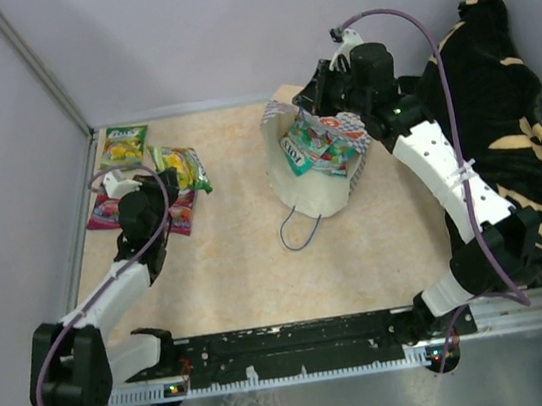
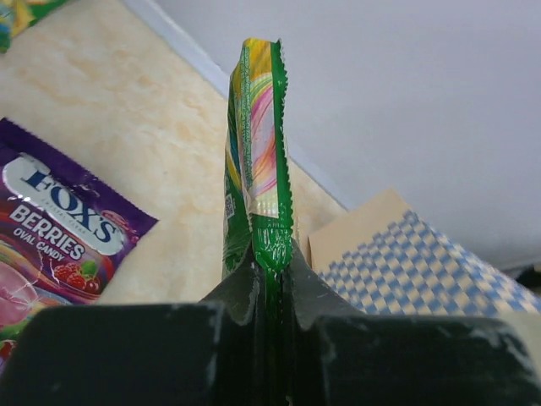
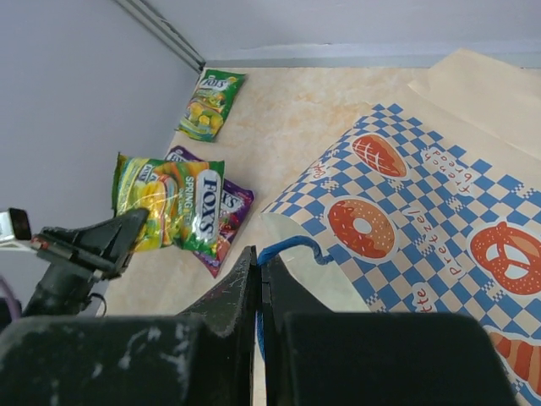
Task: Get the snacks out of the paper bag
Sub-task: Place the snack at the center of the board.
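Note:
I should next move my left gripper outward and then down to the bare tabletop beside the green packet and release there, because the berries packet (image 2: 59, 237) covers the spot below.
The paper bag (image 1: 300, 181) lies tilted open in the middle of the table, with several snacks (image 1: 324, 145) showing at its mouth. My right gripper (image 3: 260, 258) is shut on the bag's blue cord handle (image 3: 296, 248), holding the rim up at the bag's far side. My left gripper (image 2: 270, 262) is shut on a green-and-yellow packet (image 2: 258, 144), held edge-on above the table's left side (image 1: 184, 170). A purple berries packet (image 2: 59, 237) lies flat below it. A green packet (image 1: 124, 145) rests in the far left corner.
A black-and-tan blanket (image 1: 503, 130) is heaped along the right side, beside the right arm. The second blue cord handle (image 1: 300, 229) loops out on the table in front of the bag. Grey walls close in the left and far sides.

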Controlling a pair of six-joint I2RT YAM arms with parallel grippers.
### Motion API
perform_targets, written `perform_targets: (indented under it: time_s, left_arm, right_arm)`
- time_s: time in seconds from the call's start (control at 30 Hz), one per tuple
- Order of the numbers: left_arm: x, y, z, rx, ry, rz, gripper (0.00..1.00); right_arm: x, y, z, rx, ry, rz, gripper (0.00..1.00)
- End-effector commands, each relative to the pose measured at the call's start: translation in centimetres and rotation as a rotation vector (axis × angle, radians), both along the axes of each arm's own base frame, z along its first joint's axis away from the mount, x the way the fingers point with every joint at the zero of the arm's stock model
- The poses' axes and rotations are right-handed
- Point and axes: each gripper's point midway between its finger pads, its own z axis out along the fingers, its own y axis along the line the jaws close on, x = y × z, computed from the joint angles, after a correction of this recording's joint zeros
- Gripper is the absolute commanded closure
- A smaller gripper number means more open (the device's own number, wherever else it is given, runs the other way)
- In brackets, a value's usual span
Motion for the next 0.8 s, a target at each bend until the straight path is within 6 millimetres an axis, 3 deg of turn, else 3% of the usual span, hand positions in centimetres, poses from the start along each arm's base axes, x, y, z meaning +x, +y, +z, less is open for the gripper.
perform_targets:
  time_s: [0.0, 0.23, 0.37, 0.43, 0.47, 0.5, 0.53, 0.57, 0.7, 0.77]
  left_arm:
    - [4.0, 3.6, 3.3, -0.342, -0.15, 0.205, 1.0]
    - [11.0, 7.1, 1.2, -0.645, -0.324, 0.396, 1.0]
    - [14.3, 8.1, 1.6, -0.588, -0.454, 0.471, 1.0]
    - [16.5, 8.0, 2.4, -0.447, -0.471, 0.49, 0.99]
    - [17.4, 7.8, 2.7, -0.378, -0.47, 0.492, 0.82]
    - [18.1, 7.7, 2.9, -0.343, -0.472, 0.495, 0.54]
    - [18.4, 7.7, 2.6, -0.329, -0.475, 0.502, 0.13]
    - [18.1, 7.9, 2.9, -0.328, -0.501, 0.51, 0.02]
    - [13.8, 8.8, 4.0, -0.27, -0.628, 0.6, 0.0]
    - [12.0, 8.7, 4.7, -0.175, -0.592, 0.628, 0.01]
  right_arm:
    - [-1.2, -0.3, 4.1, 0.059, -0.112, 0.015, 1.0]
    - [-1.8, 0.1, 2.5, 0.062, -0.078, 0.05, 1.0]
    - [-1.8, 0.2, 1.8, 0.056, -0.069, 0.061, 1.0]
    - [-1.8, 0.3, 1.8, 0.05, -0.073, 0.063, 1.0]
    - [-1.8, 0.2, 1.7, 0.045, -0.073, 0.064, 1.0]
    - [-1.7, 0.2, 1.7, 0.042, -0.076, 0.065, 1.0]
    - [-1.6, 0.2, 1.7, 0.037, -0.078, 0.065, 1.0]
    - [-1.5, 0.2, 1.6, 0.034, -0.078, 0.063, 1.0]
    - [-1.1, 0.5, 1.2, 0.033, -0.074, 0.068, 0.95]
    - [-0.9, 0.9, 0.9, 0.041, -0.064, 0.082, 0.94]
